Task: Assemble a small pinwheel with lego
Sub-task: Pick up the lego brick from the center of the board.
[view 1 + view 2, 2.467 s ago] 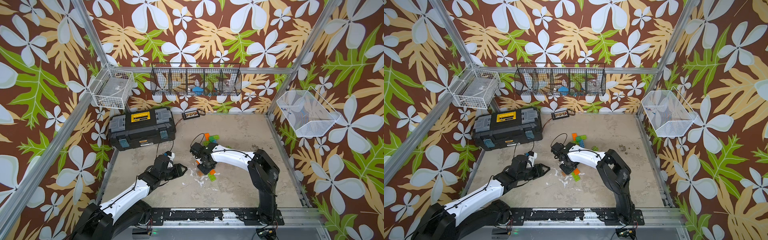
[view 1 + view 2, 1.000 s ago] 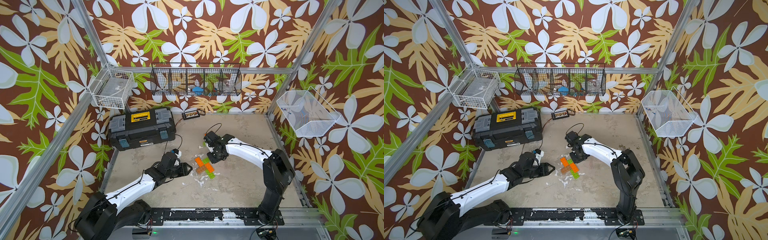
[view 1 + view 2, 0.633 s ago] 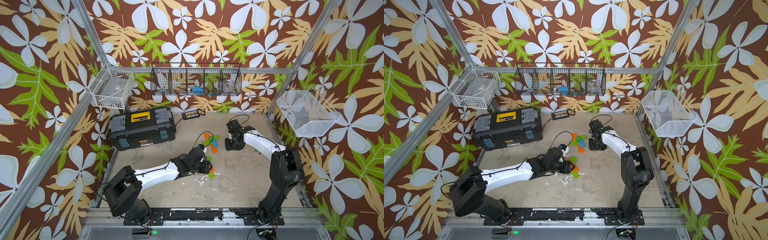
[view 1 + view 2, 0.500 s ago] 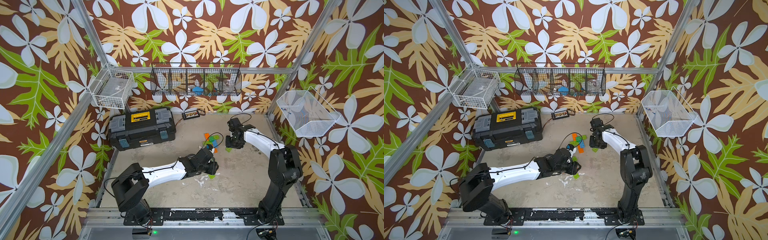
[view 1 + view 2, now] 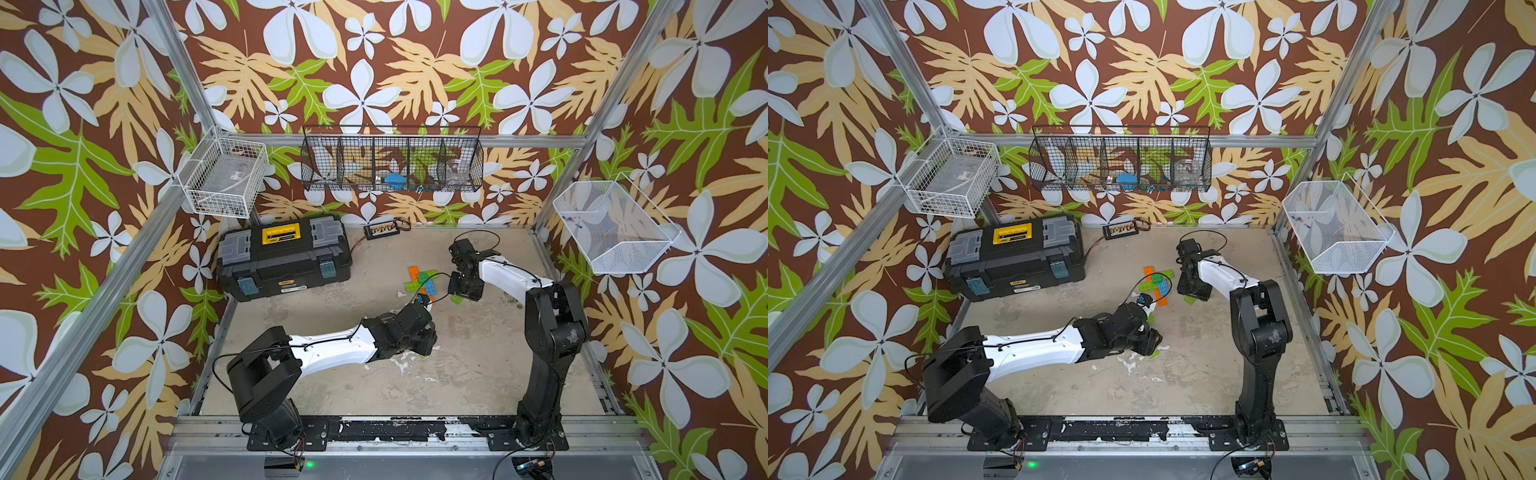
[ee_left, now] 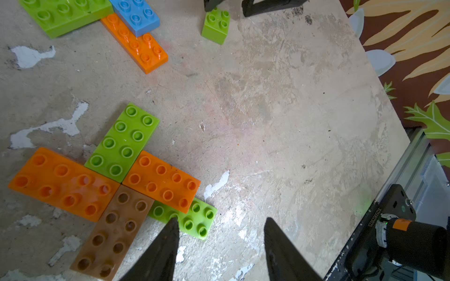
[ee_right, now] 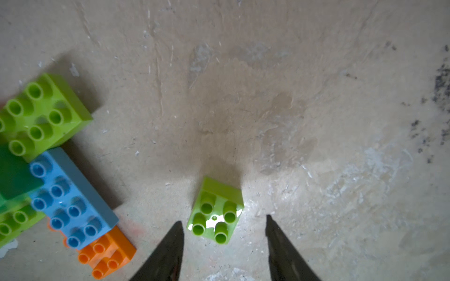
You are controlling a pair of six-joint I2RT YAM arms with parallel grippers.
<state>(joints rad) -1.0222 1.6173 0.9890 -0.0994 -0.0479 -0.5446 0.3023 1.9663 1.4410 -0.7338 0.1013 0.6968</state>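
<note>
The small green square brick [image 5: 456, 300] [image 7: 215, 210] comes between my right gripper's open fingers next as they move down. Bare table around the brick leaves room for a fingertip on each side.
A flat lego cross [image 6: 126, 170] of orange, lime green and brown plates lies on the table. My left gripper [image 6: 220, 221] hangs open just beside it, one fingertip [image 6: 173, 225] over a green plate's edge. In both top views that gripper [image 5: 426, 347] [image 5: 1150, 338] covers most of the cross. A stacked lego cluster [image 5: 422, 280] [image 5: 1156, 282] of green, blue and orange bricks sits farther back. A small green square brick [image 7: 215, 210] [image 6: 215, 24] stands studs up, apart from the cluster. My right gripper [image 7: 223, 220] [image 5: 461, 291] is open right at it, holding nothing.
A black toolbox [image 5: 284, 257] stands at the back left of the table. A small cabled device [image 5: 380, 228] lies by the back wall. Wire baskets hang on the left [image 5: 226, 183], back [image 5: 392, 166] and right [image 5: 615, 228] walls.
My left arm has stretched out toward the table's middle, over the flat cross. My right arm has swung to the back right and now stands over the small green brick.
</note>
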